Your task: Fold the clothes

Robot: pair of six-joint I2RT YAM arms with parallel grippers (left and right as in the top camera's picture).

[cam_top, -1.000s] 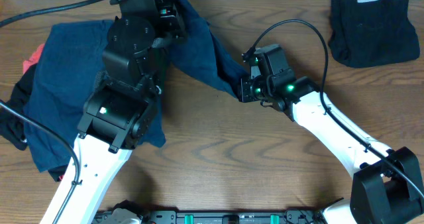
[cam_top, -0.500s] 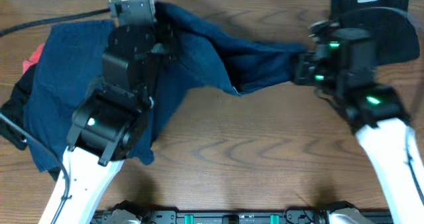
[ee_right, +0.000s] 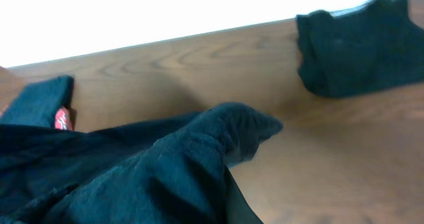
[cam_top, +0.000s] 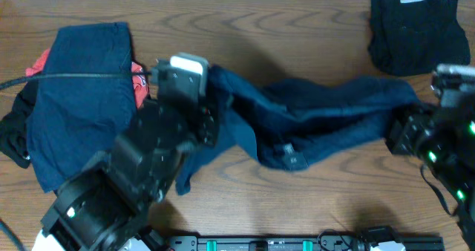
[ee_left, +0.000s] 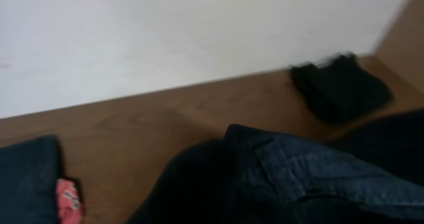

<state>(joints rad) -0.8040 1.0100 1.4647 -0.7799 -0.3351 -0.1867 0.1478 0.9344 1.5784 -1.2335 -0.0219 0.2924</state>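
I should next lower my left gripper outward and release the garment's end on the bare tabletop by the wall [cam_top: 193, 17] [ee_left: 126, 112]. That part of the tabletop is below my left gripper and outward of it.
A dark navy garment [cam_top: 326, 121] hangs stretched across the middle of the table between my two grippers. My left gripper [cam_top: 213, 113] holds its left end and my right gripper [cam_top: 398, 132] holds its right end. The fabric covers the fingers in both wrist views, at the left wrist [ee_left: 298, 177] and at the right wrist [ee_right: 165, 177]. A white-printed label shows on the garment's lower fold [cam_top: 291, 159]. At the far left lies a pile: another navy piece [cam_top: 82, 95], a red-orange piece [cam_top: 138, 84] and a black piece [cam_top: 11, 136].
A folded black garment [cam_top: 415, 32] lies at the table's back right corner; it also shows in the left wrist view [ee_left: 341, 88] and the right wrist view [ee_right: 361, 45]. A white wall runs behind the table's far edge. A black cable [cam_top: 74, 76] crosses the pile.
The right gripper has swung far to the right and up with the garment's end. The left gripper has pulled forward off the pile. The navy garment now spans the table's middle.
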